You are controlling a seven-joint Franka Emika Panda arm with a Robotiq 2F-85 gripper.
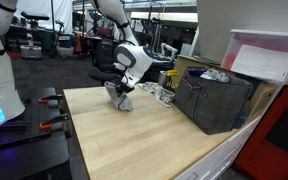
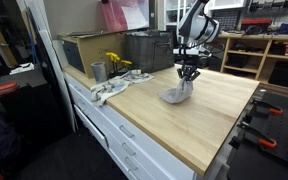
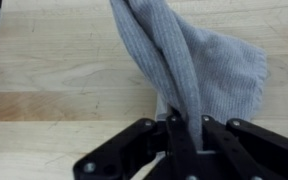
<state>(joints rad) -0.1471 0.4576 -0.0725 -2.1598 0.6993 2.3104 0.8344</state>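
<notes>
Next, my gripper turns and moves outward and slightly down to lay out and release the fold, because the pinched part of the cloth still stands above the wood.
A grey cloth [image 3: 189,60] hangs from my gripper [image 3: 186,122], whose jaws are shut on a pinched fold of it. In the wrist view the fabric spreads away from the jaws over the light wooden tabletop [image 3: 54,70]. In both exterior views the gripper [image 1: 125,87] [image 2: 188,72] points down over the table with the cloth [image 1: 122,98] [image 2: 177,93] dangling below it, its lower end resting on the wood.
A dark crate [image 1: 212,98] [image 2: 149,50] stands at the table's back edge beside a cardboard box [image 2: 81,50]. A metal cup [image 2: 98,71], a yellow item [image 2: 115,62] and a crumpled rag [image 2: 109,90] lie near the crate. Clamps [image 1: 46,98] sit on the black plate beside the table.
</notes>
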